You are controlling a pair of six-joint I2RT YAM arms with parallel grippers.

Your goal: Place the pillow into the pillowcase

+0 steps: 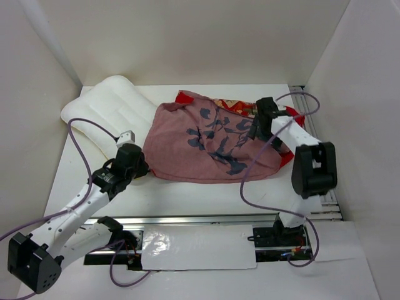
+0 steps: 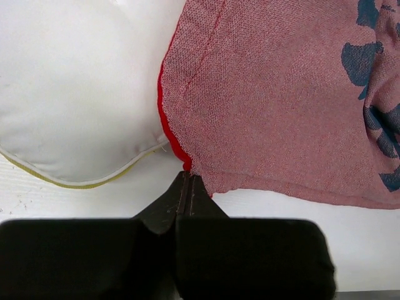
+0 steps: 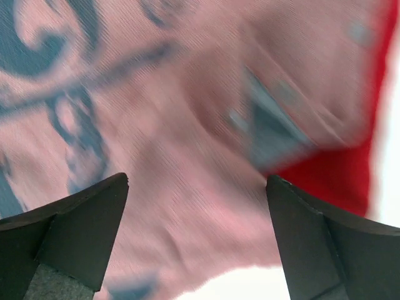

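Observation:
The pillowcase's red hem point(image 1: 287, 158) point(image 3: 332, 180) lies exposed below my right gripper and to its right in the top view, so I will shift that way, back and down onto it.
The pillow point(image 1: 115, 106) is plump and white and lies at the back left; its pale yellow edge shows in the left wrist view point(image 2: 75, 112). The pillowcase point(image 1: 206, 140) lies crumpled mid-table, faded pink side up with dark blue marks and bright red at its far edge. My left gripper point(image 1: 142, 165) is at its near left corner. In the left wrist view this gripper point(image 2: 189, 176) is shut, with the red seam of the pillowcase point(image 2: 269, 100) running into its tips. My right gripper point(image 1: 259, 128) is open point(image 3: 197, 181) just above the cloth point(image 3: 187, 125), whose image is blurred.
White enclosure walls point(image 1: 37, 94) stand on the left, back and right. A metal rail point(image 1: 187, 220) and a white sheet point(image 1: 200, 247) lie at the near edge between the arm bases. Purple cables point(image 1: 250, 175) loop over the table by each arm.

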